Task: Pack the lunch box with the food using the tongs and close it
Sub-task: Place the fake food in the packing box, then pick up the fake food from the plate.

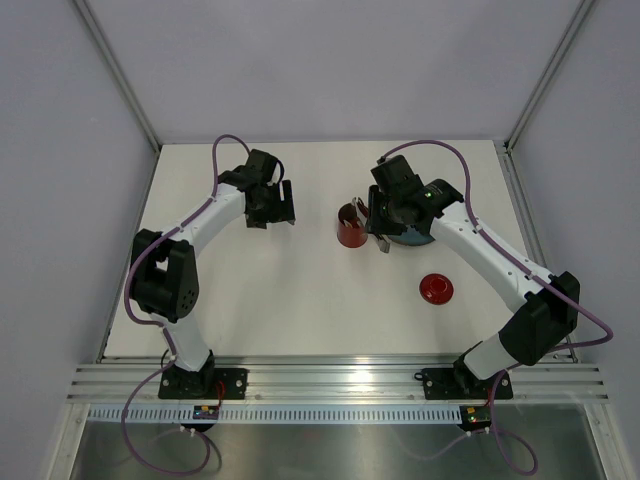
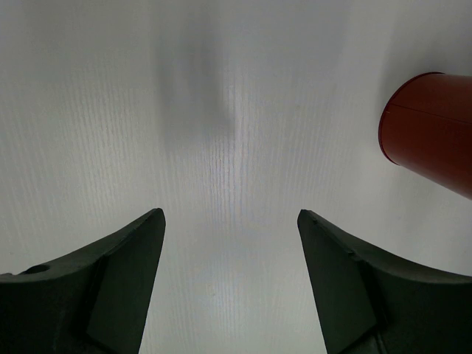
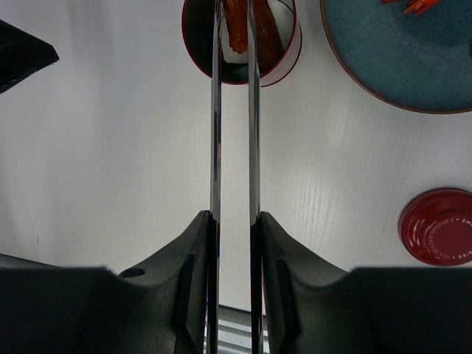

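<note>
The robot's right gripper needs to lift next and then lower over the blue-grey plate [image 3: 413, 66] to open the tongs [image 3: 215, 133] for the next piece of food, because the plate lies to the gripper's right in the top view and holds fake food still to be packed.
The red lunch box [image 1: 350, 230] stands open mid-table and shows at the right edge of the left wrist view as the lunch box [image 2: 435, 136]. My right gripper [image 3: 234, 215] is shut on the silver tongs [image 3: 215, 133]. Their two arms run nearly parallel and their tips reach down inside the lunch box [image 3: 287, 63]. An orange-red food piece [image 3: 235, 22] sits between the tips, and another food piece [image 3: 268, 40] lies beside them in the box. The red lid [image 1: 436, 289] lies flat and apart from the box. My left gripper [image 2: 230, 221] hangs open over bare table, left of the box.
A blue-grey plate [image 3: 413, 66] lies right of the lunch box, with an orange-red food piece near its middle. In the top view the plate [image 1: 415, 238] is mostly under my right wrist. The lid [image 3: 439, 227] lies near the right arm.
</note>
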Robot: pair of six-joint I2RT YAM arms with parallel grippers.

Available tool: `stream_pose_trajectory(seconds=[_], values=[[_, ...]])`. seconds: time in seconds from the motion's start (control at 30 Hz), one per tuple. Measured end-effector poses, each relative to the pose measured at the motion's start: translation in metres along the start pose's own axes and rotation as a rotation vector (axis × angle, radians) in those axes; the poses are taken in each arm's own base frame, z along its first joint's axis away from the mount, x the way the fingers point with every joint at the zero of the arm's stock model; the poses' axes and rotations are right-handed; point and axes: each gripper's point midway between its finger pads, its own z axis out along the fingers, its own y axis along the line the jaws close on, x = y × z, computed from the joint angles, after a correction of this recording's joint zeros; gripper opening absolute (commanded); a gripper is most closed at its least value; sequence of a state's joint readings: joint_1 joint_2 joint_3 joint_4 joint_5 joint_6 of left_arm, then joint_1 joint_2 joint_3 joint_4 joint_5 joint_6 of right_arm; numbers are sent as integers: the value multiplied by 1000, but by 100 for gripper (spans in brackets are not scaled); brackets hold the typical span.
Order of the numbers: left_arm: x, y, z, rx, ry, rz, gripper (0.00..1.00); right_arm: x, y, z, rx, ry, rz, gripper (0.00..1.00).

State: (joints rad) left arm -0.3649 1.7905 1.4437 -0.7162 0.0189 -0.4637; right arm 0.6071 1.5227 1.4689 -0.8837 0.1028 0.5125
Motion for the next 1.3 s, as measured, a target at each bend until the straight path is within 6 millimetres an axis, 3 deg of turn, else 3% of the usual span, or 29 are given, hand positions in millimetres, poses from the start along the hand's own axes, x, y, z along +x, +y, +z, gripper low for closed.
stream_pose_trajectory(seconds=[0.23,0.4,0.53,0.8,0.9,1.1,1.17,1.3], values=[[0,0,0,0,0,0,77,0,0,0,0,0,-1,44],[0,0,0,0,0,0,77,0,1,0,-1,1,-2,44],[0,0,0,0,0,0,77,1,1,0,-1,1,-2,39],[0,0,0,0,0,0,77,-3,-2,-2,19,-22,-3,15],[0,0,0,0,0,0,77,-10,-8,-9,50,-63,-2,15],[0,0,0,0,0,0,77,-25,-34,-32,145,-148,18,15],[0,0,0,0,0,0,77,-30,-51,-36,174,-166,53,16],[0,0,0,0,0,0,77,-27,-107,-41,276,-171,157,22]])
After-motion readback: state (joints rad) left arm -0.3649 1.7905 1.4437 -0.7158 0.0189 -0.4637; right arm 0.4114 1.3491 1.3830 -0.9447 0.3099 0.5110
